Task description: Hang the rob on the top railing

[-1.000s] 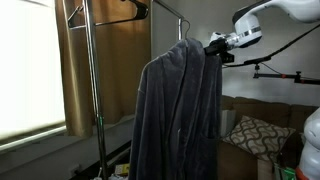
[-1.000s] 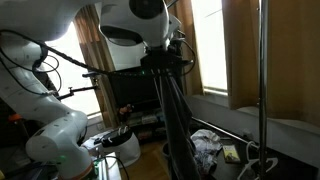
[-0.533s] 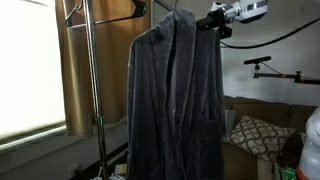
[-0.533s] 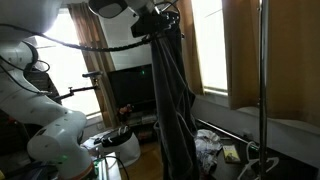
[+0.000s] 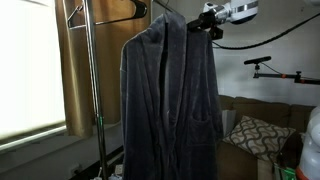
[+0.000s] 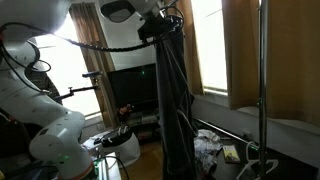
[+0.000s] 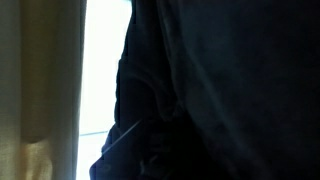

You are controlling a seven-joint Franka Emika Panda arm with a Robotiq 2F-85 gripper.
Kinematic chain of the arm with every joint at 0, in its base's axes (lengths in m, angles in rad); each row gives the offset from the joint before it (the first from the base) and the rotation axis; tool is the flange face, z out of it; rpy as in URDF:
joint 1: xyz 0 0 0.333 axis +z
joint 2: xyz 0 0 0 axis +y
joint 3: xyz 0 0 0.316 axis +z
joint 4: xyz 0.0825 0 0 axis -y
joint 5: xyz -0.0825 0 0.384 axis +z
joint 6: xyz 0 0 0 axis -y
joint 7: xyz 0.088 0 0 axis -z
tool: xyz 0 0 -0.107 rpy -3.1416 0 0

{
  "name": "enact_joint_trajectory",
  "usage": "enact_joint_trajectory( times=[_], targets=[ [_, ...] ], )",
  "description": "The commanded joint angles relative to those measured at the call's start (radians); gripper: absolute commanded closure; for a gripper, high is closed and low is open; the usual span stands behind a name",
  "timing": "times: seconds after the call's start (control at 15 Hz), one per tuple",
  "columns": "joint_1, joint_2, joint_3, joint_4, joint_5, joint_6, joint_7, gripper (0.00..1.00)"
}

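My gripper will next rise, carry the robe's collar over the top railing, toward the black hanger above the robe's shoulders, and release.
The dark grey robe [image 5: 170,100] hangs full length from my gripper [image 5: 212,22], which holds it at the collar, high near the top of the frame. Only a short slanted piece of the top railing [image 5: 163,7] shows, just above the robe's shoulders; the rest runs out of view. In an exterior view the robe [image 6: 172,110] shows edge-on below the gripper [image 6: 150,25]. In the wrist view dark robe fabric [image 7: 220,90] fills most of the picture and hides the jaws. A thin pale line [image 7: 125,136], perhaps the hanger, crosses it.
The rack's vertical pole [image 5: 94,90] stands left of the robe, with a black hanger [image 5: 110,15] at its top. A brown curtain [image 5: 75,70] and bright window lie behind. A sofa with a patterned pillow [image 5: 255,135] is at the lower right. In the other exterior view the rack's pole [image 6: 262,80] stands at the right.
The gripper has lifted the robe higher and carried it left toward the rack. The robe's shoulders have come a little closer to the top railing.
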Motion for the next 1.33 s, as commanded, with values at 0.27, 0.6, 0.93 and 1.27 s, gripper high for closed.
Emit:
enact_joint_trajectory(
  times=[0.27, 0.6, 0.93, 1.27],
  targets=[
    [0.092, 0.161, 0.012, 0.413, -0.113, 0.079, 0.170, 0.98],
    [0.124, 0.323, 0.028, 0.690, -0.312, 0.078, 0.344, 0.98],
    [0.188, 0.489, 0.050, 0.877, -0.512, 0.017, 0.464, 0.98],
    [0.183, 0.544, 0.060, 0.935, -0.520, -0.058, 0.477, 0.68]
  ],
)
